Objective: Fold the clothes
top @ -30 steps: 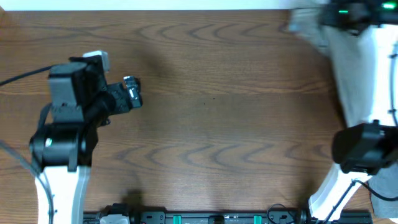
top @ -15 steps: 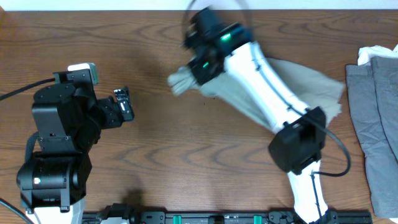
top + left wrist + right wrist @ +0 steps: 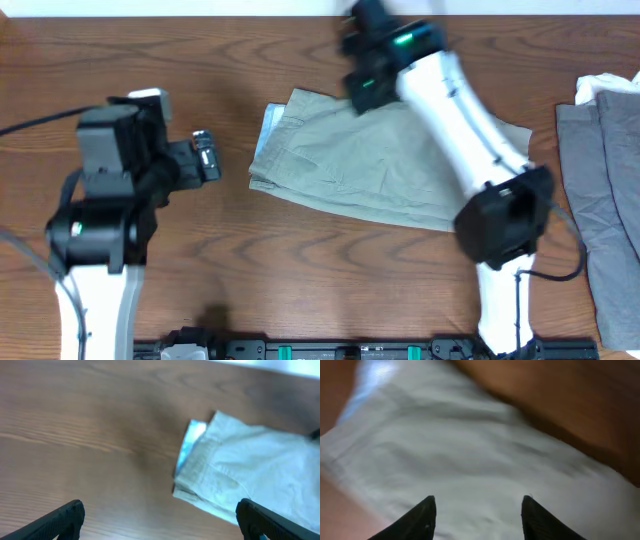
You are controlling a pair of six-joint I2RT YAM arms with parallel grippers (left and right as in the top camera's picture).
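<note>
My left gripper moves down across onto the shorts' blue-lined end (image 3: 273, 152) (image 3: 193, 471) next. That end lies below and to its right in the overhead view, as the gripper stands over bare wood.
The clothes (image 3: 370, 175) are a pair of olive-khaki shorts lying spread on the wooden table, with pale blue lining showing at the left end (image 3: 192, 440). My right gripper (image 3: 362, 70) hangs over the far edge of the shorts. In the right wrist view its jaws (image 3: 477, 510) stand apart above the cloth (image 3: 470, 445) with nothing between them. My left gripper (image 3: 205, 155) is to the left of the shorts, apart from them. It stays wide open (image 3: 160, 515) over bare wood, and the shorts' corner (image 3: 250, 465) lies ahead to its right.
A pile of grey garments (image 3: 605, 200) with a white piece (image 3: 600, 88) on top lies at the table's right edge. A dark equipment bar (image 3: 350, 351) runs along the front edge. The right arm (image 3: 460, 130) crosses above the shorts' right half.
The right arm swung in from the far right carrying the shorts, laid them in the middle of the table and opened its jaws. The left arm shifted slightly.
</note>
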